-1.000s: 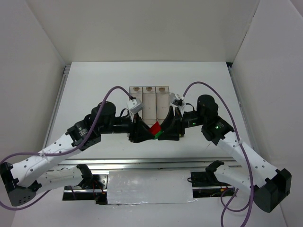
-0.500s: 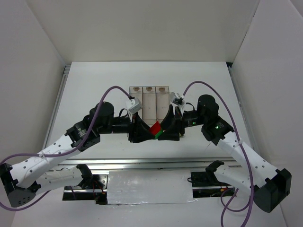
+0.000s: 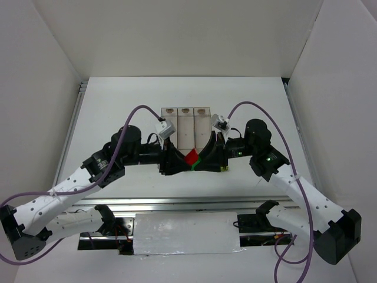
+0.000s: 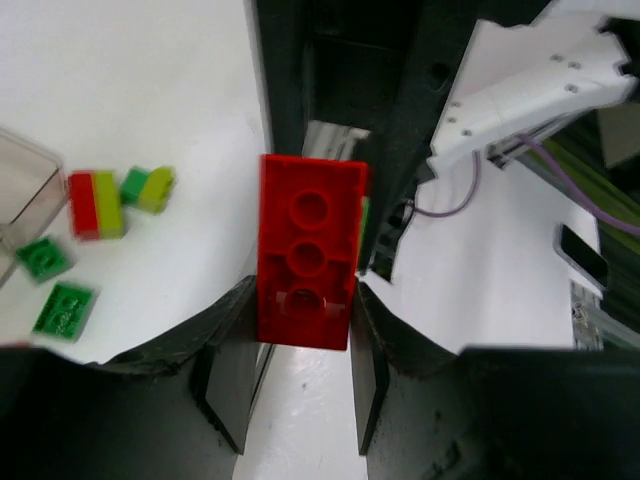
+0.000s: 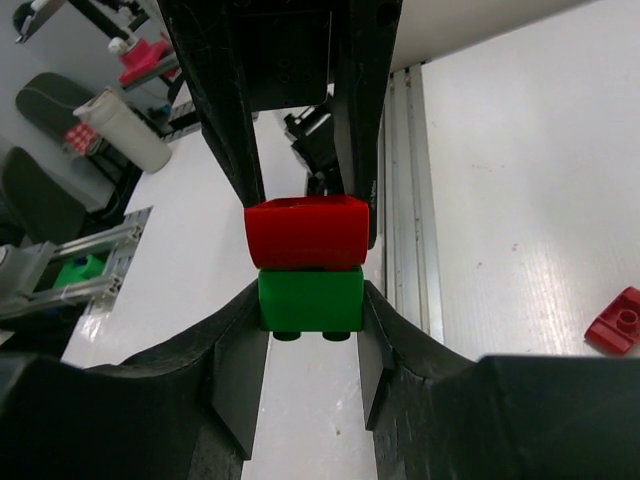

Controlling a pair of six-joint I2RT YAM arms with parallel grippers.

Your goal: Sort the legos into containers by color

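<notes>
Next, my left gripper will swing outward, turn its fingers down and release over the bin farthest left in the top view [image 3: 171, 115], since that bin lies outward of them.
My left gripper [image 3: 181, 160] and right gripper [image 3: 202, 160] meet tip to tip just in front of the containers [image 3: 185, 125], three clear bins joined side by side. In the left wrist view my left gripper [image 4: 303, 302] is shut on a red lego [image 4: 308, 262]. In the right wrist view my right gripper [image 5: 311, 305] is shut on a green lego [image 5: 310, 299], which is stuck against the red lego [image 5: 305, 232]. The pair shows between the tips in the top view [image 3: 191, 157] and is held above the table.
Loose legos lie on the table left of my left gripper: a red and yellow-green pair [image 4: 95, 205], a green and yellow-green pair [image 4: 148, 188], and two green ones [image 4: 42, 257] [image 4: 65, 308], beside a clear bin corner [image 4: 25, 185]. Another red lego [image 5: 620, 320] lies right of my right gripper.
Both grippers and the joined red and green legos have shifted slightly toward the bins. Both grips are unchanged.
</notes>
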